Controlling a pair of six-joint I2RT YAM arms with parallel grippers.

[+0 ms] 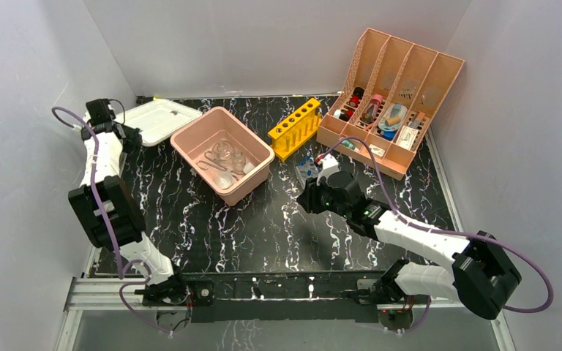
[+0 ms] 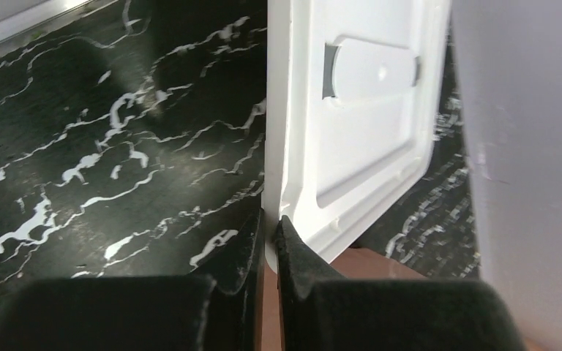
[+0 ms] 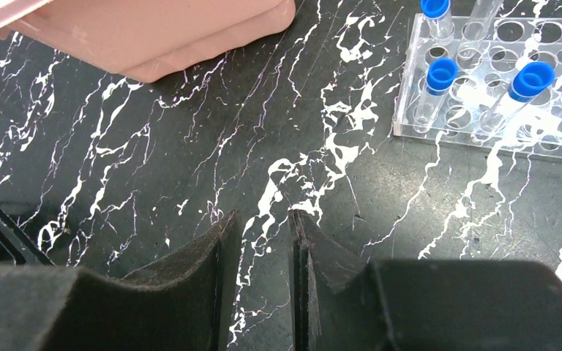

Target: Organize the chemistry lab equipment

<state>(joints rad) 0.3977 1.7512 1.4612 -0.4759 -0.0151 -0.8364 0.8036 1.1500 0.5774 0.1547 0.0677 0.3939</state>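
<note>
My left gripper holds the white lid and should go up and carry it to the right in the top view. It should let go of the lid above the pink tub [image 1: 190, 137] only once my right gripper has taken hold of the lid's other end.
The chemistry lab equipment [image 1: 223, 157], clear glassware and thin metal tongs, lies inside the pink tub [image 1: 190, 137] at the back centre-left. Left of the tub lies a white lid [image 1: 157, 118]. My left gripper [image 1: 128, 135] is at the lid's near edge. In the left wrist view this gripper [image 2: 271, 219] is shut on the thin rim of the lid [image 2: 358, 110]. My right gripper [image 1: 307, 197] hovers over the table's middle. The right wrist view shows it [image 3: 262, 219] open with only bare tabletop between its fingers.
A yellow tube rack [image 1: 294, 128] stands right of the tub. A clear rack [image 3: 497, 80] with blue-capped tubes sits just beyond my right gripper. The peach four-slot organizer [image 1: 391, 102] fills the back right corner. The tub's corner [image 3: 154, 36] shows up left in the right wrist view.
</note>
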